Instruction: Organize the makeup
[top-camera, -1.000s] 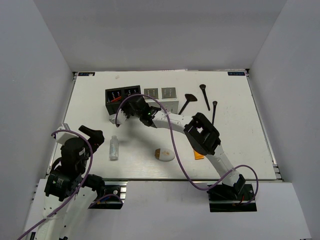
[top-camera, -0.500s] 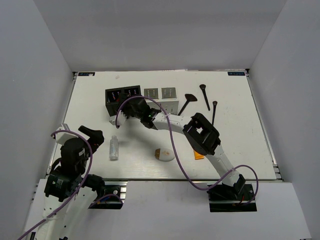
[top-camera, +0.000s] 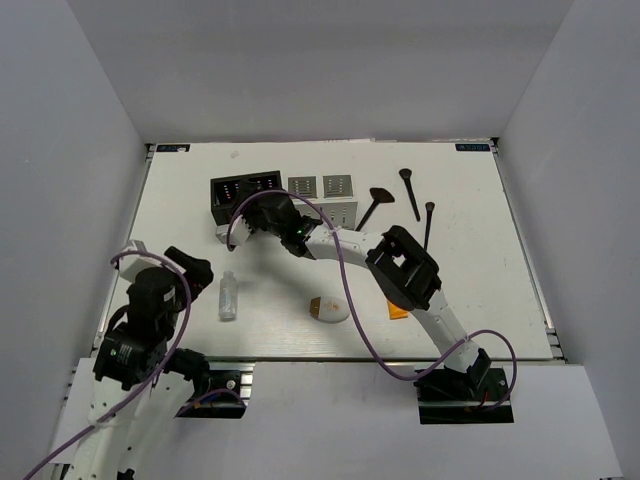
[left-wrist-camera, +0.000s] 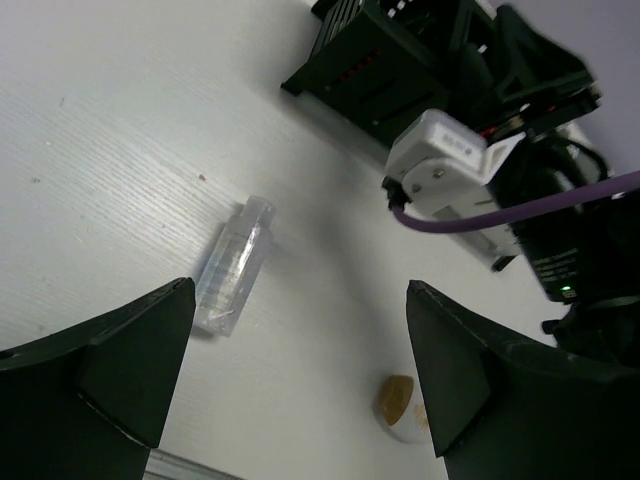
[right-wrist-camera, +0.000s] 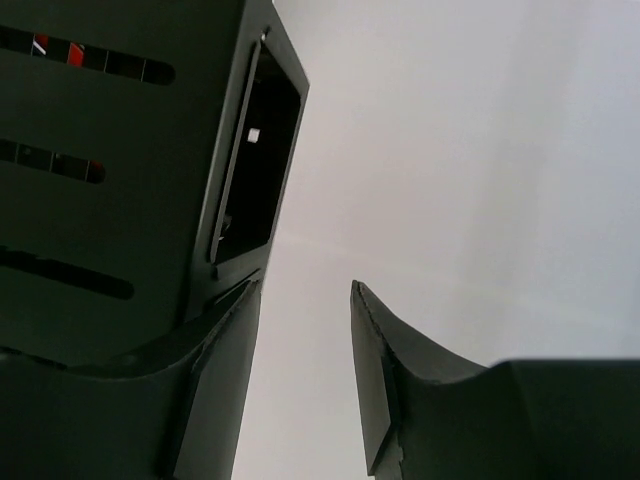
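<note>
My left gripper will move its open fingers across and down around the clear bottle's body, which lies below it and to its right in the top view.
A small clear bottle lies on the table, also in the left wrist view. The white oval compact lies to its right. Three long black brushes lie at the back right. An orange tube peeks out from under the right arm. Red-black lip sticks show through the slots of the black organizer. My left gripper is open and empty, above and near the bottle. My right gripper is open and empty against the black organizer's front.
A white slotted organizer stands right of the black one. The right arm stretches across the table's middle with its purple cable. The table's near edge lies just below the compact.
My left arm has shifted a little to the right and turned. My right gripper has edged slightly left along the black organizer. The red stick seen in its top no longer shows.
</note>
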